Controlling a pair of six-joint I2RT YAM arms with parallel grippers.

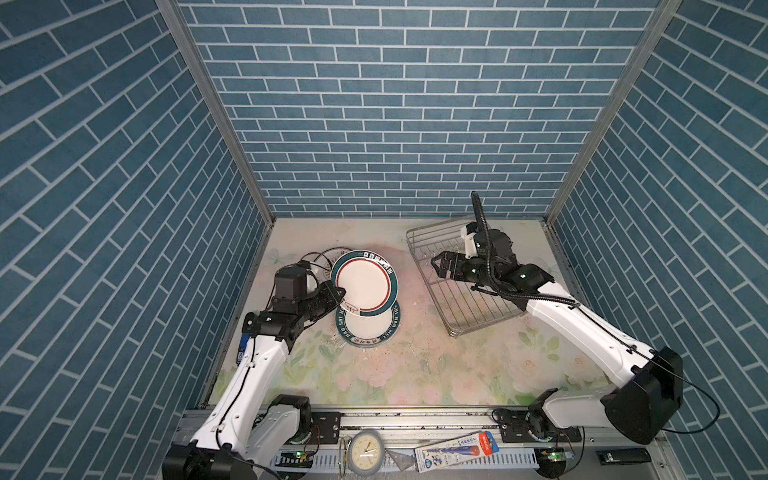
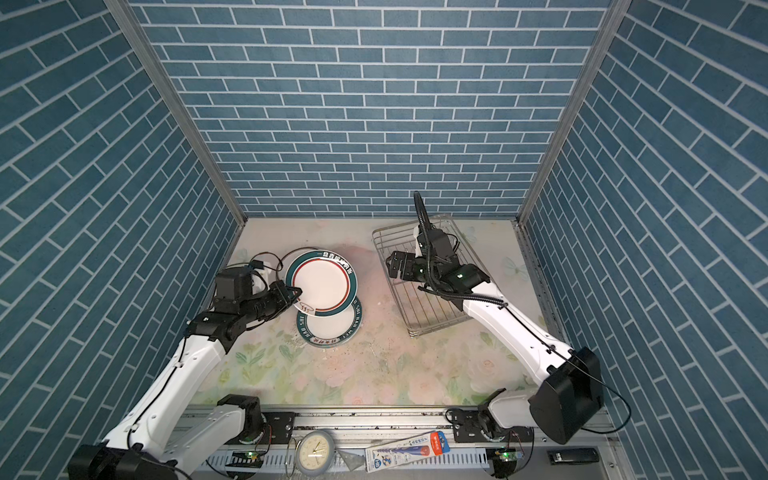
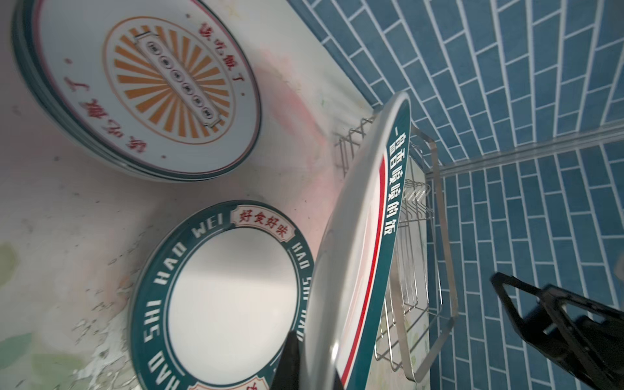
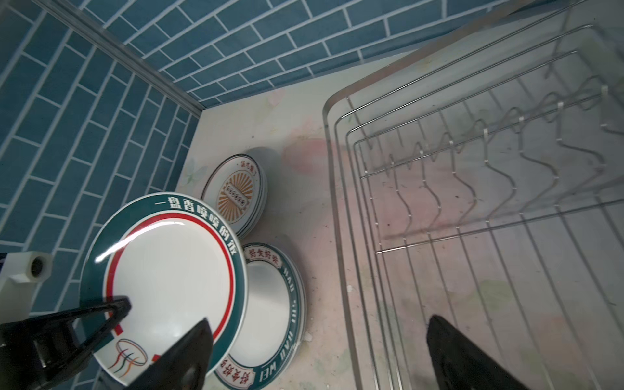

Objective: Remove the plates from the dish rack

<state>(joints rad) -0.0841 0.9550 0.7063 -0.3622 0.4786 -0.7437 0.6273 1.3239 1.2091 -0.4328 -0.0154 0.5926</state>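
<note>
I should lower the tilted plate in my left gripper onto the bare top of the stack of green-rimmed plates below it next, and let go of the plate's near rim.
My left gripper (image 1: 338,297) is shut on the rim of a white plate (image 1: 365,282) with a green lettered border and red ring. It holds the plate tilted over a stack of green-rimmed plates (image 1: 365,328) on the table. The left wrist view shows the held plate (image 3: 358,236) edge-on, with the gripper (image 3: 314,371) clamped on its rim. A stack of sunburst plates (image 3: 145,91) lies beyond. The wire dish rack (image 1: 457,299) at the right holds no plates that I can see. My right gripper (image 1: 440,262) hangs open over its left side, fingers (image 4: 189,354) far apart and holding nothing.
Blue brick walls close in the left, back and right sides. Cables (image 1: 311,257) loop near the left wall behind the plates. On the front rail lie a small grey clock (image 1: 365,453), a packaged item (image 1: 455,451) and a black block (image 1: 623,456).
</note>
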